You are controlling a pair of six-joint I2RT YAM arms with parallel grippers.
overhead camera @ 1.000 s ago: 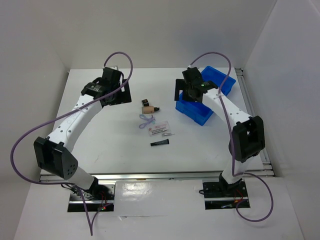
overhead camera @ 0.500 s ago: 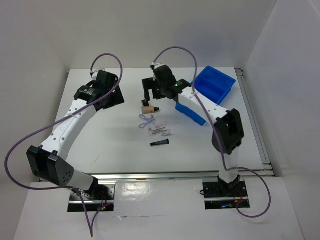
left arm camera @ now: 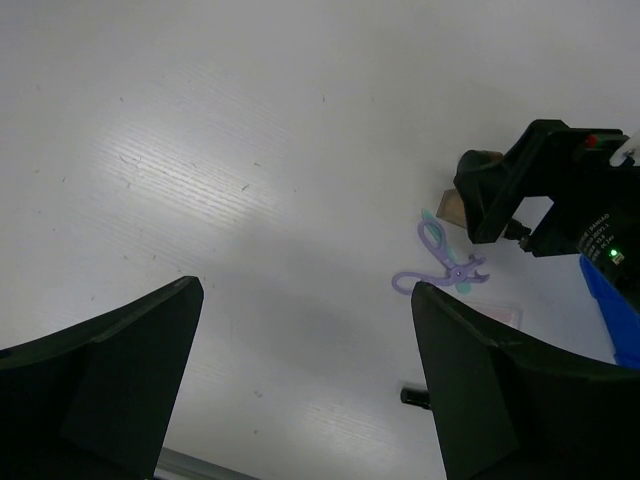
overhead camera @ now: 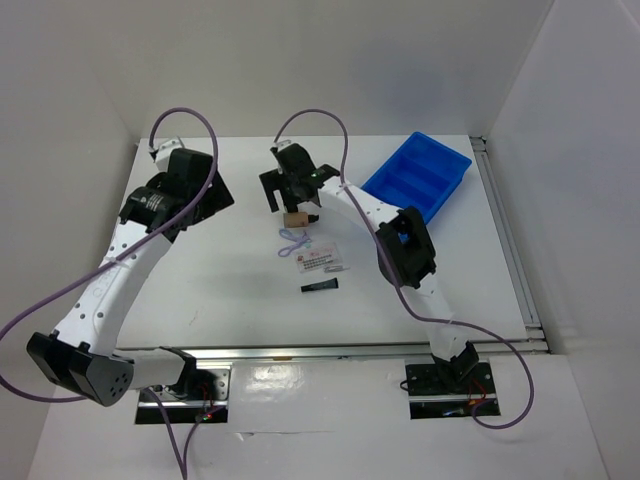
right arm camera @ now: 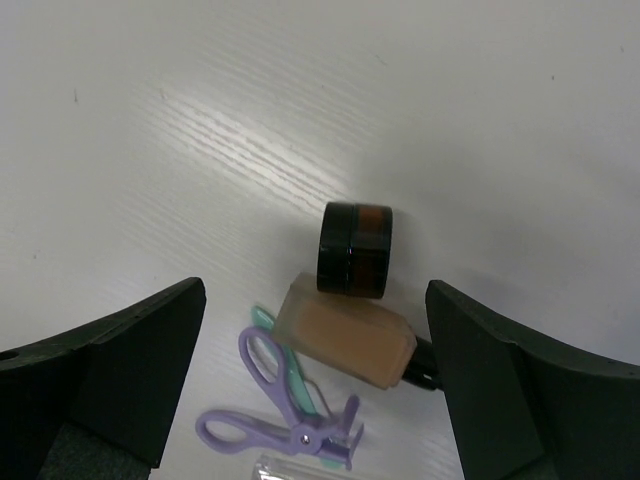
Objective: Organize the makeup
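The small black jar [right arm camera: 355, 248] gets my right gripper lowered over it and closed on its two flat ends next, because it lies on its side between the open fingers, against the bottle.
The makeup lies mid-table. A tan bottle with a black cap [right arm camera: 345, 345] lies on its side against a small black jar [right arm camera: 355, 248]. A lavender looped tool [right arm camera: 285, 420] and the edge of a clear sachet [right arm camera: 290, 470] lie just below them. My right gripper [right arm camera: 315, 300] hangs open above the jar and bottle, touching neither. From above, the right gripper [overhead camera: 285, 193] hides the jar; the bottle [overhead camera: 296, 217], the lavender tool [overhead camera: 291, 240], the white red-printed sachet [overhead camera: 320, 260] and the slim black tube [overhead camera: 320, 286] show. My left gripper [left arm camera: 305, 300] is open and empty, left of the items.
The blue divided bin [overhead camera: 417, 178] lies at the back right, angled, near the table's right rail [overhead camera: 505, 235]. White walls close in the table on three sides. The left wrist view shows the right gripper's body [left arm camera: 530, 190] over the bottle.
My right arm has swung left from the blue bin to above the jar and bottle. The bin still lies at the back right. My left arm has drawn away to the left.
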